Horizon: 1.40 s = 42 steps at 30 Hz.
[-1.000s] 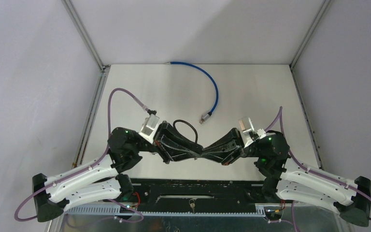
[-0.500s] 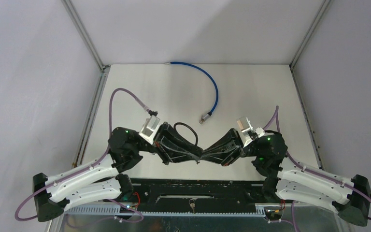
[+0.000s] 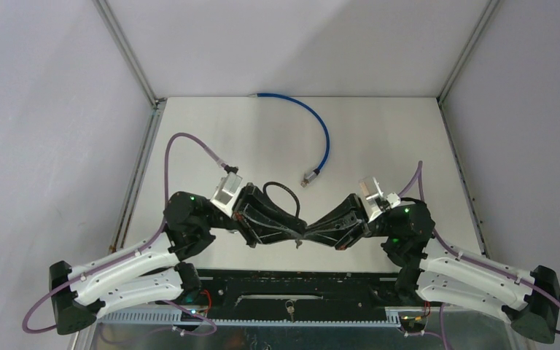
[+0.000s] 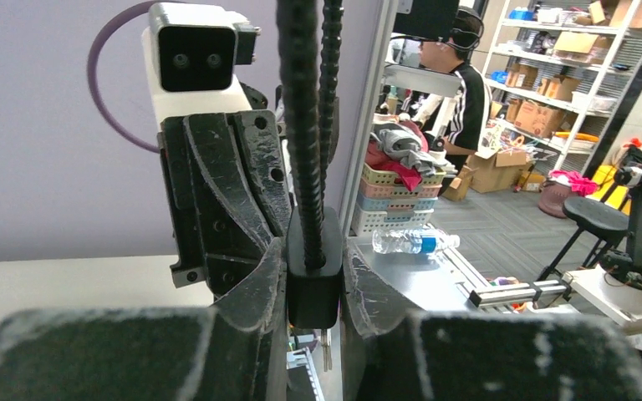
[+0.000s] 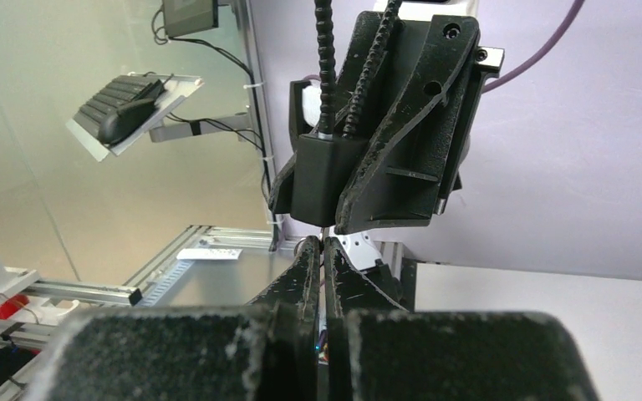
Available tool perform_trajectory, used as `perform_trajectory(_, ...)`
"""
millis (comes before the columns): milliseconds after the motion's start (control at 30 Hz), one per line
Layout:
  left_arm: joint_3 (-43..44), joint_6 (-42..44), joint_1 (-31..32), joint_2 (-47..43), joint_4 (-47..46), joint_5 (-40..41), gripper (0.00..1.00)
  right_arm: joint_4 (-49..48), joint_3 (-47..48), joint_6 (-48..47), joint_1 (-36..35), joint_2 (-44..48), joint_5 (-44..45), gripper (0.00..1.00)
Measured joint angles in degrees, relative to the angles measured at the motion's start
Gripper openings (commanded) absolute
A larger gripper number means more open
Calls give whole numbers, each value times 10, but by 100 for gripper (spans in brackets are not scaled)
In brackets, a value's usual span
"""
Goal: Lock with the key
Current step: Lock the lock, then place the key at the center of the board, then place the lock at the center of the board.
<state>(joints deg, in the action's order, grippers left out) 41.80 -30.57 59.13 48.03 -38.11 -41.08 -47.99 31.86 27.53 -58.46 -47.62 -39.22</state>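
Note:
Both cable ends are in the lock body (image 4: 313,288). I will move my left gripper away from the key, tip it downward, lower it to the tabletop and let go.
Both arms meet at the middle of the table. My left gripper (image 3: 299,227) (image 4: 313,259) is shut on a black lock body (image 4: 313,288) (image 5: 313,180), whose black ribbed cable (image 3: 281,192) loops up behind it. A small metal key (image 4: 326,349) hangs below the lock. In the right wrist view my right gripper (image 3: 308,232) (image 5: 323,244) is shut, its tips touching the underside of the lock, with a thin key shaft (image 5: 323,233) pinched between them. The keyhole itself is hidden.
A blue cable (image 3: 325,138) with a metal plug end curves across the far half of the white table (image 3: 394,146). Metal frame posts stand at the back corners. The black base rail (image 3: 292,288) runs along the near edge.
The right arm has crept slightly to the left against the lock. Both grips look the same.

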Motion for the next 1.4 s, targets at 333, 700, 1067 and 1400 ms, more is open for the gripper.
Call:
perform_trajectory(333, 0, 16, 0, -18, 45, 56, 0, 76, -2, -48, 9, 39, 33, 0)
perform_trajectory(700, 2, 31, 0, -83, -3, 152, 0, 230, -32, -126, 12, 104, 188, 0)
perform_trajectory(1067, 8, 43, -1, -83, 134, 315, 0, 259, -32, -145, 12, 104, 351, 0)
perform_trajectory(1400, 15, 8, -47, -20, 308, 450, 0, 372, -32, -114, 12, 44, 498, 7)
